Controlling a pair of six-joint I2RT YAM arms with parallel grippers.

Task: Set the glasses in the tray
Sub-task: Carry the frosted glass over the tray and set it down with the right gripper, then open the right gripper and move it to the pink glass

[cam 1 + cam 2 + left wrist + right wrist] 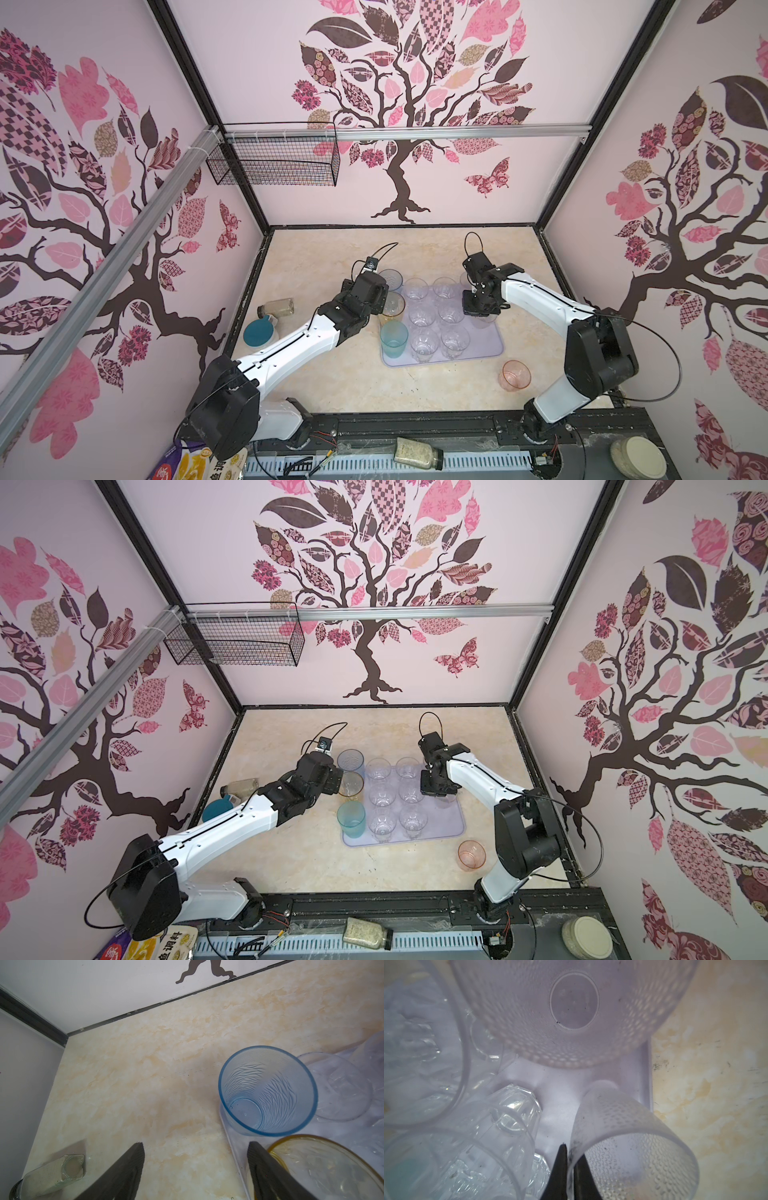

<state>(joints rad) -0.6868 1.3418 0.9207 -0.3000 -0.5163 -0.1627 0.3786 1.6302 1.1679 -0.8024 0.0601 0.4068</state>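
The robot's right gripper needs to shift slightly toward the clear glasses and release the dotted glass there, since the bare bottom of the tray shows between those glasses and the tray's rim.
The lavender tray [490, 353] holds several clear glasses [424, 345]. Along its left side stand a teal glass [393, 338], an amber glass [392, 307] and a blue-grey glass [391, 279]. A pink glass [515, 375] stands on the table, off the tray's front right corner. My left gripper [195, 1147] is open across the tray's left rim [230, 1142], with one finger beside the amber glass [324, 1167] and nothing between the fingers. My right gripper [570, 1153] is shut on the wall of a clear dotted glass [633, 1147] over the tray's right side, near its rim [646, 1076].
A capped bottle [276, 308] lies left of the tray, next to a jar with a teal lid [259, 331]. A wire basket [274, 160] hangs on the back wall. Another bottle [417, 454] and a white-lidded jar [638, 457] sit on the front rail.
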